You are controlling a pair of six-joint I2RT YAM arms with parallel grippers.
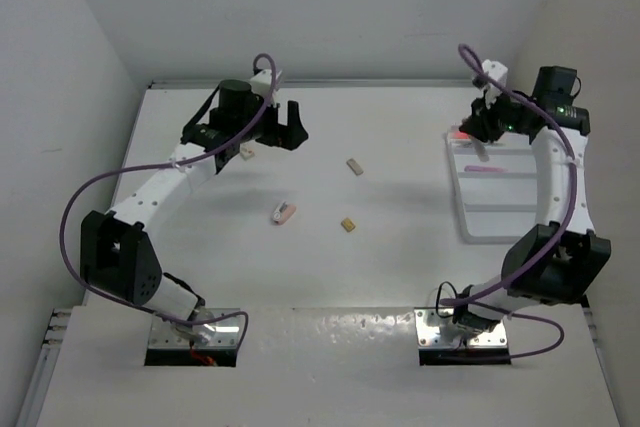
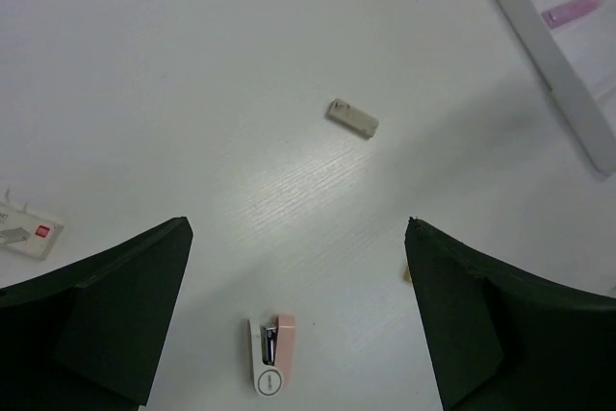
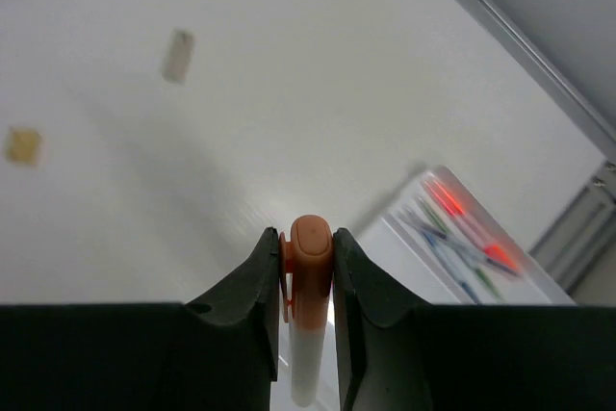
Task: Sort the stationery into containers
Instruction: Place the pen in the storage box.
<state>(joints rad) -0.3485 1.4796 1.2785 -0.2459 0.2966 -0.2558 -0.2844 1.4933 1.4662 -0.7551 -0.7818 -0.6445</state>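
The right gripper turns and lowers into the tray section [image 1: 500,162] [image 3: 399,271] beside the purple pen next, where open tray bottom shows, as the tray's far section is crowded.
My right gripper [image 3: 306,235] is shut on an orange-capped pen with a white barrel [image 3: 306,372] and holds it above the far left corner of the white divided tray [image 1: 463,209]. In the top view that gripper [image 1: 470,131] is at the tray's far end. The tray [image 3: 414,238] holds several pens in red, green and blue, and a purple one [image 1: 492,171]. My left gripper [image 1: 286,123] is open and empty, high over the table [image 2: 297,225]. Below it lie a pink-and-white stapler [image 2: 270,351] and a grey-tan block [image 2: 352,116].
Loose on the table are two tan blocks [image 1: 354,166] [image 1: 347,225] and the pink-and-white stapler [image 1: 283,213]. A small white card [image 2: 24,228] lies by the left arm. Walls close the table at the back and both sides.
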